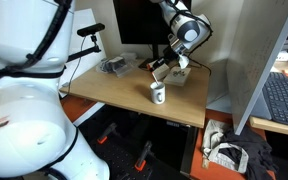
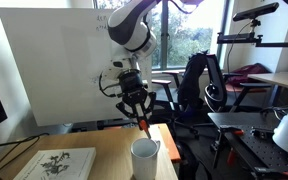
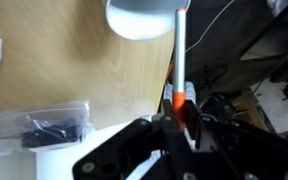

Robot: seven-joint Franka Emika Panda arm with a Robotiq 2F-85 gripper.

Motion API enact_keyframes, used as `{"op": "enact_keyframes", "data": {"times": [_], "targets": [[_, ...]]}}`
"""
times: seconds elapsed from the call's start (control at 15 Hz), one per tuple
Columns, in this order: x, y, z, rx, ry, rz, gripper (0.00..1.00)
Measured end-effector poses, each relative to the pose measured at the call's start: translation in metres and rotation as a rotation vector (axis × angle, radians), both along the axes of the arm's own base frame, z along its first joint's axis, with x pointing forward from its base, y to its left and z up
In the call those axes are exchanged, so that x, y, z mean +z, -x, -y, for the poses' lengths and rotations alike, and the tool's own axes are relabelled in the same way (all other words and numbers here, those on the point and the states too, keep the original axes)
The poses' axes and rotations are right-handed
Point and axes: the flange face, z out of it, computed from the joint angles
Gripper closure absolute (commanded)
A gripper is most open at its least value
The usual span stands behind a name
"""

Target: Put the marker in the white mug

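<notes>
Next, my gripper moves down and to the left in the wrist view, over the opening [image 1: 158,86] [image 3: 142,12], before the marker's pale end beside the mug's rim goes in.
My gripper [image 2: 137,113] is shut on the marker [image 2: 142,127], a slim pale stick with a reddish-orange end, and holds it above the desk. In the wrist view the marker [image 3: 181,60] runs from my jaws [image 3: 182,112] up toward the white mug [image 3: 141,17], its pale end beside the mug's rim. The white mug [image 2: 144,158] stands on the wooden desk, just below and a little past the marker's tip. In an exterior view the gripper [image 1: 162,68] hangs just above and behind the mug [image 1: 158,94].
A clear plastic bag with dark contents [image 3: 46,124] lies on the desk [image 1: 114,88]; it also shows in an exterior view [image 1: 114,66]. A patterned book [image 2: 56,165] lies on the desk. A beige box [image 1: 178,74] and a monitor [image 1: 142,22] stand behind. The desk edge is near the mug.
</notes>
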Motion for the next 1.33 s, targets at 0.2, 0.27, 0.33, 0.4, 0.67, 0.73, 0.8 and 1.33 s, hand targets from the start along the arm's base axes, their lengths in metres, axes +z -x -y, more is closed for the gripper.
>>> {"op": "enact_keyframes", "data": {"times": [0.2,0.27,0.33,0.4,0.67,0.73,0.8,1.33], "targets": [[-0.018,-0.010,0.003,0.015,-0.045,-0.013,0.96],[-0.025,-0.014,0.003,0.017,-0.056,-0.021,0.96],[-0.031,-0.017,0.003,0.019,-0.067,-0.030,0.96],[-0.038,-0.020,0.004,0.019,-0.073,-0.035,0.96],[-0.057,-0.027,0.007,0.017,-0.088,-0.050,0.57],[-0.059,-0.027,0.008,0.017,-0.090,-0.054,0.56],[-0.061,-0.028,0.009,0.017,-0.093,-0.058,0.49],[-0.024,-0.037,-0.001,-0.071,0.007,-0.130,0.00]]}}
